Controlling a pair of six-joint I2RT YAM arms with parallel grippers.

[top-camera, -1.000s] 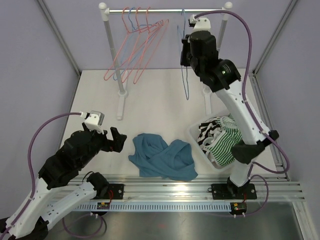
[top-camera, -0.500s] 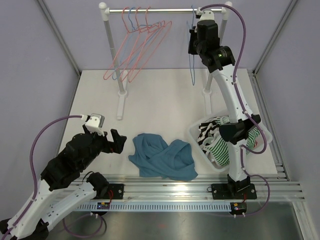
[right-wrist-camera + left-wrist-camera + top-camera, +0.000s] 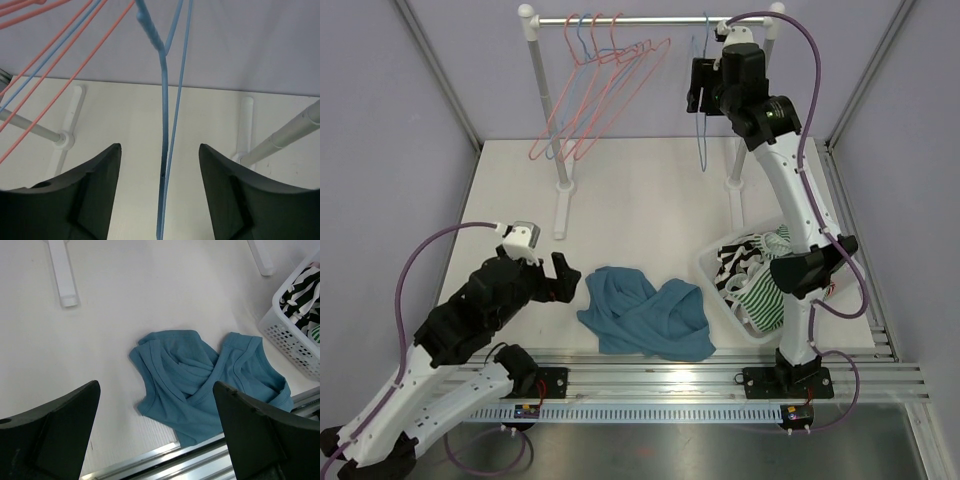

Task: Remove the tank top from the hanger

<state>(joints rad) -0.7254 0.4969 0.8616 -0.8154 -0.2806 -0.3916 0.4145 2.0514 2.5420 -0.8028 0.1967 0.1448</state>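
Next, my left gripper lowers and shifts toward the basket onto the tank top's middle folded band [image 3: 643,313] [image 3: 200,389], since the tank top lies below my fingers.
The teal tank top [image 3: 645,315] lies crumpled on the table near the front edge, off any hanger. In the left wrist view the tank top [image 3: 200,380] sits just ahead of my left gripper [image 3: 157,440], which is open and holds nothing. From above, my left gripper [image 3: 560,280] is just left of the cloth. The bare blue hanger [image 3: 701,140] hangs from the rail at the right end. My right gripper [image 3: 695,85] is raised beside it, open. In the right wrist view the hanger [image 3: 164,150] hangs between the spread fingers [image 3: 95,185] with clear gaps on both sides.
A white rack with its rail [image 3: 640,20] stands at the back, holding several pink and blue hangers [image 3: 605,80]. Its feet [image 3: 560,215] rest on the table. A white basket [image 3: 712,278] of striped clothes sits at the right, next to the tank top.
My right gripper moved down with the blue hanger, then opened and let it go; the hanger now hangs free. My left arm shifted slightly toward the tank top.
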